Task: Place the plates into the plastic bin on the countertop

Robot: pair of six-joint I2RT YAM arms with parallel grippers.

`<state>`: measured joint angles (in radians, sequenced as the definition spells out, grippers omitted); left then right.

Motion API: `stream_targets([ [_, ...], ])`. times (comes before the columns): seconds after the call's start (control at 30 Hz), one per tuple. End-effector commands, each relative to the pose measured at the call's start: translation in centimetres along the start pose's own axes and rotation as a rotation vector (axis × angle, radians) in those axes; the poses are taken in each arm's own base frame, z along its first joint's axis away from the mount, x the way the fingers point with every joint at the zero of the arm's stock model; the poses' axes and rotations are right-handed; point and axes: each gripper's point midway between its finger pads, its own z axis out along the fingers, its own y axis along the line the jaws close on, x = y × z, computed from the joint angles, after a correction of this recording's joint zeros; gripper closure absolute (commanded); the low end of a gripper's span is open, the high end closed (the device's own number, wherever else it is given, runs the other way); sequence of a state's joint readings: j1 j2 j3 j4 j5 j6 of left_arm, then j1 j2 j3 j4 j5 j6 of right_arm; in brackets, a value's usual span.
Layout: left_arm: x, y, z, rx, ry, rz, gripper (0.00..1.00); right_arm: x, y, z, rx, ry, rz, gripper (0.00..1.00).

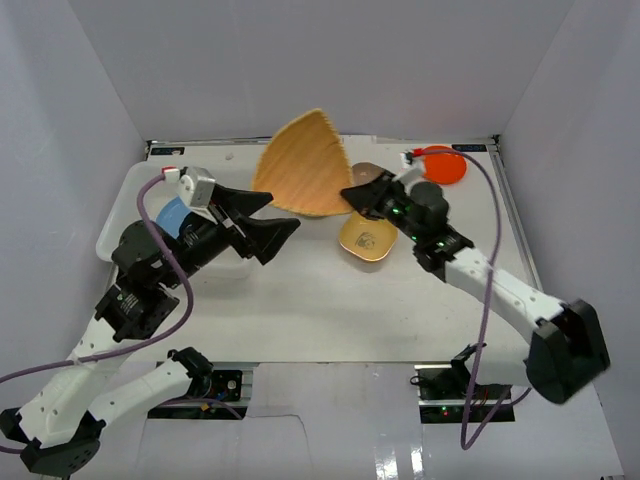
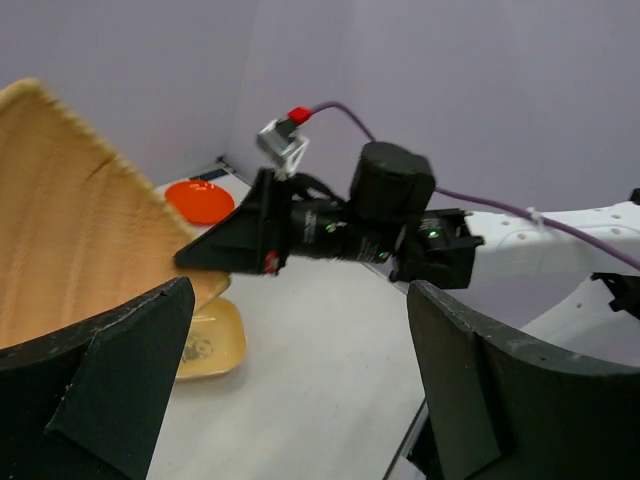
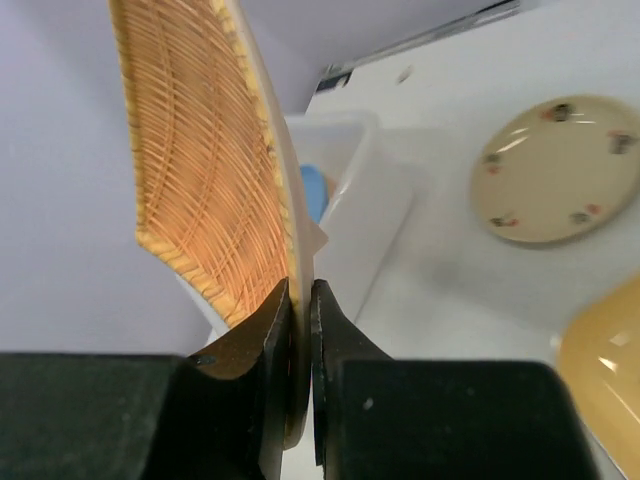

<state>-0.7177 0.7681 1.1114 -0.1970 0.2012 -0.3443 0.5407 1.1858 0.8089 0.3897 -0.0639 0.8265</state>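
I will move my right gripper left in the top view over the plastic bin next and release the woven plate [image 1: 300, 165], as the blue plate is already there.
The orange woven fan-shaped plate [image 1: 300, 165] stands tilted on edge above the countertop [image 1: 330, 300], and my right gripper [image 1: 349, 193] is shut on its right rim. In the right wrist view the two fingers pinch the woven plate [image 3: 200, 170] at its thin edge [image 3: 300, 300]. My left gripper [image 1: 283, 212] is open just left of and below the plate, holding nothing; its fingers [image 2: 120, 370] frame bare tabletop. The plastic bin [image 1: 112, 242] lies at the left under the left arm, with a blue plate [image 1: 172, 215] in it.
A yellow rounded-square plate [image 1: 367, 238] lies below the right gripper, with a brown plate [image 1: 372, 172] behind it. An orange-red plate [image 1: 441, 163] is at the back right. The right wrist view shows a cream flowered plate [image 3: 560, 165]. White walls close in the sides.
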Motion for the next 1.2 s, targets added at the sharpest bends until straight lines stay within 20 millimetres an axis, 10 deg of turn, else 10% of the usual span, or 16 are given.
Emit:
stream_targets([
  [0.0, -4.3, -0.3, -1.5, -0.040, -0.140, 0.048, 0.02, 1.9, 7.6, 5.8, -0.186, 0.046, -0.096, 0.92],
  [0.07, -5.6, 0.0, -2.6, -0.074, -0.192, 0.071, 0.02, 3.0, 12.5, 8.3, -0.273, 0.100, -0.105, 0.92],
  [0.17, -6.4, 0.8, -3.8, -0.127, -0.233, 0.097, 0.02, 8.4, 13.0, 13.8, -0.283, 0.212, -0.069, 0.92],
  [0.27, -6.7, 1.7, -4.4, -0.186, -0.251, 0.107, 0.02, 9.7, 16.6, 16.6, -0.343, 0.232, -0.042, 0.92],
  [0.57, -4.7, 4.4, -4.3, -0.300, -0.218, 0.116, 0.02, 18.9, 13.7, 24.2, -0.229, 0.336, 0.032, 0.92],
  [0.8, -3.4, 6.7, -3.6, -0.403, -0.181, 0.112, 0.02, 23.0, 11.7, 24.0, -0.157, 0.386, 0.037, 0.90],
  [0.93, -2.4, 7.3, -2.3, -0.418, -0.119, 0.109, 0.02, 23.2, 12.0, 23.4, -0.164, 0.375, 0.048, 0.68],
  [1.17, -1.8, 8.8, -0.6, -0.494, -0.081, 0.079, 0.02, 19.8, 14.8, 22.2, -0.229, 0.335, 0.011, 0.43],
])
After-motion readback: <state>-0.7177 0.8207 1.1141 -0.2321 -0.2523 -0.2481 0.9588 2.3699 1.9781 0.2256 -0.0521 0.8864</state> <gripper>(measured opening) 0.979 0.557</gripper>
